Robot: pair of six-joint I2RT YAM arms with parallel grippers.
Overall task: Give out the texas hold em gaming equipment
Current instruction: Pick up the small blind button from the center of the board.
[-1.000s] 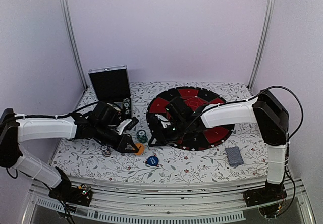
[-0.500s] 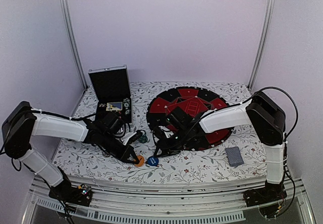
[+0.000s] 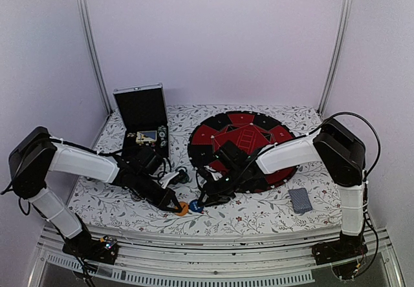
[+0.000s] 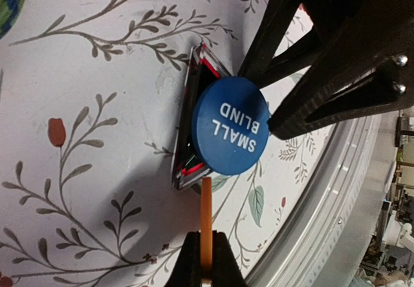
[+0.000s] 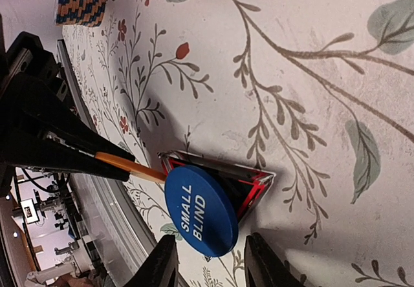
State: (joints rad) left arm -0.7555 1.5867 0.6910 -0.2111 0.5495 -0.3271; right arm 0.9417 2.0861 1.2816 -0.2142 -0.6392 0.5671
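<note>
Next, the left gripper lifts outward. Then it lowers the orange button point(image 3: 182, 208) onto the mat's black wedge nearest the case and releases it, since that wedge lies bare.
My left gripper point(image 4: 206, 264) is shut on an orange button point(image 4: 206, 216), held on edge just above the cloth. The orange button's tip almost touches a blue "SMALL BLIND" button point(image 4: 231, 125), which leans on a small red-black triangle point(image 4: 189, 116). My right gripper point(image 5: 210, 267) is open, one finger on each side of the blue button point(image 5: 200, 209), with small gaps showing. In the top view, both grippers meet at the table's front middle, around the blue button point(image 3: 196, 204) and the orange button point(image 3: 182, 208).
A large round red-and-black mat point(image 3: 272, 170) lies behind the right arm. An open black case point(image 3: 141, 109) stands at the back left. Teal chips point(image 3: 184, 176) sit near the left arm, and a grey-backed card deck point(image 3: 299, 200) lies front right. A striped chip stack point(image 5: 79, 6) stands further off.
The left gripper carried the orange button toward the front edge, next to the blue button. The right gripper came down off the mat's rim to the blue button, and its jaws narrowed.
</note>
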